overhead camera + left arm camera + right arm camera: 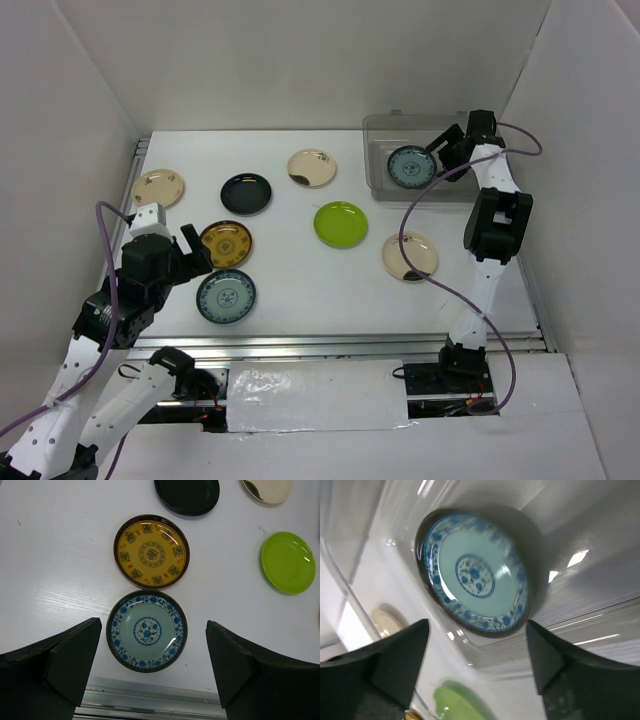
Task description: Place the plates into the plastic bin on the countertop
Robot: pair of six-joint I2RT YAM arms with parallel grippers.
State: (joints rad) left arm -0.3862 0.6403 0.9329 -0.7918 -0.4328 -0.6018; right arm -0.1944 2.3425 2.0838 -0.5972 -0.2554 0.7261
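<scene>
My right gripper moves back from the bin (377,128) next, then lowers to the nearest cream plate's rim by its dark patch, since that plate is still outside.
One teal patterned plate (411,167) lies inside the clear plastic bin (377,128) at the back right of the white countertop (300,270). My right gripper (447,150) hovers over the bin, open and empty. In the right wrist view (477,665) the teal plate (472,575) lies beyond its fingers. My left gripper (193,252) is open and empty at the front left. In the left wrist view (155,665) the second teal plate (147,631) lies between and beyond its fingers, and the mustard plate (151,551) lies past that.
Loose on the countertop are the mustard plate (225,243), the second teal plate (226,296), a black plate (246,193), a lime green plate (340,224) and three cream plates (159,187), (312,168), (410,256). A metal rail (340,345) runs along the front edge. White panels wall the sides.
</scene>
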